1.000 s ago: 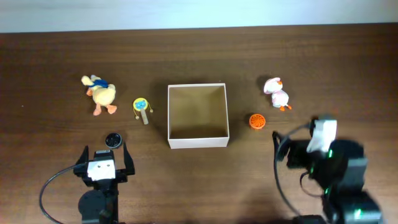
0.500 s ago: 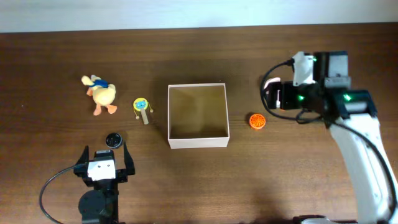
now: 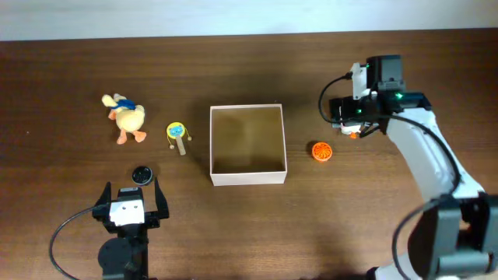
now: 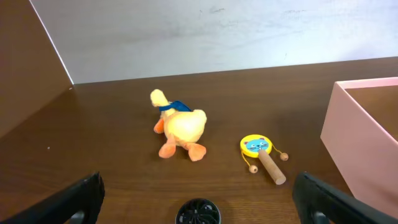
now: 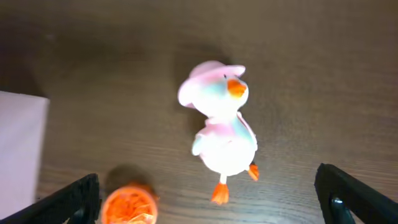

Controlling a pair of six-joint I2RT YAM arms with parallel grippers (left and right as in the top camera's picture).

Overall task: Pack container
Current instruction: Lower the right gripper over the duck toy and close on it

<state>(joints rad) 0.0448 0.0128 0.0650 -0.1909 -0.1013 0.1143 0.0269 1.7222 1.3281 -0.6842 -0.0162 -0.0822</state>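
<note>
Next, my right gripper moves down with open fingers onto the white duck toy's body [image 5: 222, 116].
The container [image 3: 247, 177], a square shallow box with white walls and a tan inside, stands empty mid-table; its wall shows in the left wrist view [image 4: 364, 134] and a corner in the right wrist view [image 5: 17, 152]. My right gripper [image 3: 346, 117] hangs open over a white duck toy with a pink hat [image 5: 221, 140], its fingers wide on either side [image 5: 208, 196]. An orange ball [image 3: 322, 151] lies between duck and container [image 5: 127, 205]. My left gripper [image 3: 131, 187] rests open near the front edge, nothing between its fingers [image 4: 199, 186].
Left of the container lie a yellow plush duck [image 3: 127, 118] [image 4: 180, 127], a small yellow rattle drum with a wooden handle [image 3: 177, 134] [image 4: 258, 149] and a black round disc [image 3: 141, 174] [image 4: 198, 213] just ahead of the left gripper. A pale wall borders the table's far edge.
The right arm has swung from the front right of the table out and leftward to sit over the white duck. The left arm and all toys have not moved.
</note>
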